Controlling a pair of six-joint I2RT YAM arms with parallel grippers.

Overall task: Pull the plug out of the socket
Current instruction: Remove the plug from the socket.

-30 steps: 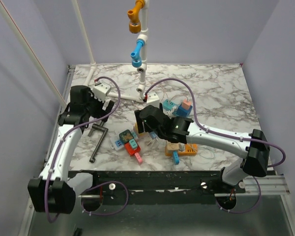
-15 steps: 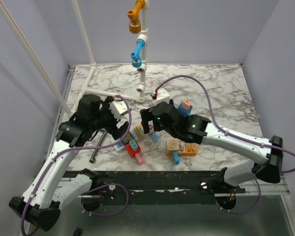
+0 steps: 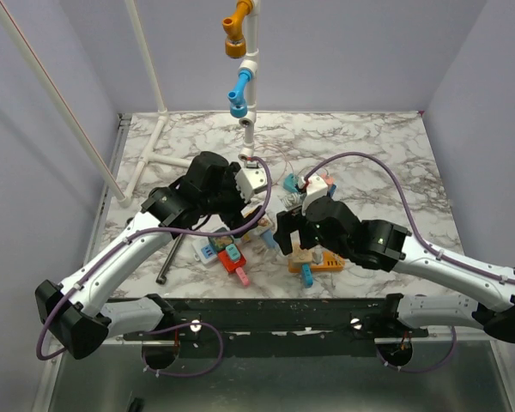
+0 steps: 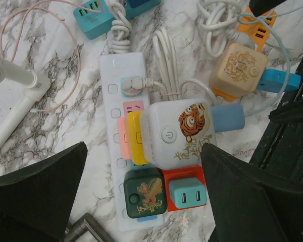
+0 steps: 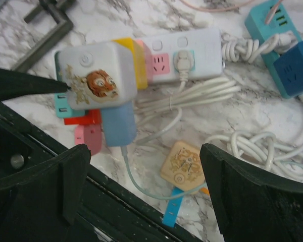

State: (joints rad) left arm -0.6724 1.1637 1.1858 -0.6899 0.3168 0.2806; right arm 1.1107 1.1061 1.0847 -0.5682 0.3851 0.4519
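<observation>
My right gripper will move down and to the left in the top view to get around the blue plug's body. The blue plug sticks out from the tiger-print cube.
The socket, a long white power strip, lies on the marble; it also shows in the right wrist view. Plugged into it are a white round plug with a white cord, a white tiger-print cube on a yellow base, and a dark green cube. A red and teal adapter sits beside the green cube. My left gripper is open above the strip's near end, with the green cube and red adapter between its fingers. My right gripper is open and empty above a beige cube.
A teal USB charger, an orange strip and coiled white cords lie around the power strip. A grey metal handle lies to its left. A white pipe stand rises at the back. The black table edge runs under my right gripper.
My left arm has swung from the table's left side rightward over the power strip. My right gripper has shifted right and nearer, toward the front edge. Both stay open.
</observation>
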